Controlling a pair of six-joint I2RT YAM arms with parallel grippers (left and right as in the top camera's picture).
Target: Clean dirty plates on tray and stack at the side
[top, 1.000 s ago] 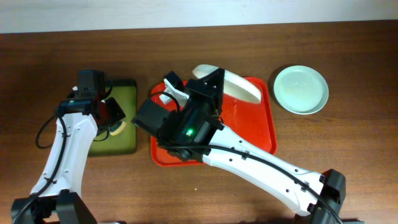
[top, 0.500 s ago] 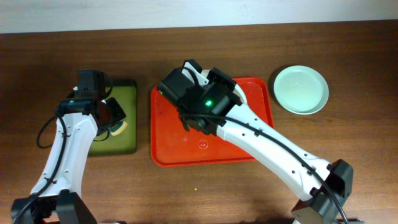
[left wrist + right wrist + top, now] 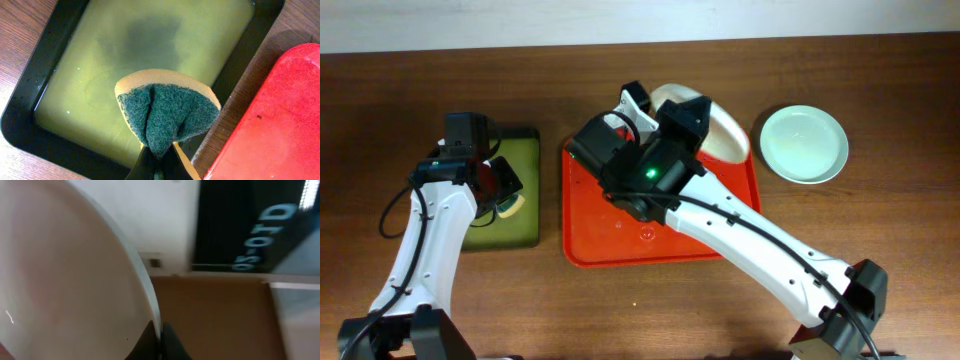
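Next, my right gripper should turn the tilted white plate level, then bring it down onto the pale green plate (image 3: pixel 804 144), uncovered beside the red tray.
My right gripper (image 3: pixel 653 106) is shut on the rim of the white plate (image 3: pixel 722 128) and holds it tilted on edge over the far right corner of the red tray (image 3: pixel 620 240). In the right wrist view the jaws (image 3: pixel 160 336) pinch the plate's rim (image 3: pixel 65 270). The pale green plate (image 3: pixel 804 143) lies on the table right of the tray. My left gripper (image 3: pixel 160 162) is shut on a folded green and yellow sponge (image 3: pixel 167 107) above the olive-green tray (image 3: pixel 125 45).
The black-rimmed olive-green tray (image 3: pixel 525 150) lies left of the red tray, with the left gripper (image 3: pixel 505 192) over its right side. The red tray's edge shows in the left wrist view (image 3: pixel 280 125). Bare wooden table lies in front of both trays.
My right arm has swung a little from the middle of the red tray toward its far edge, carrying the white plate to the back and to the right. The left arm has not moved.
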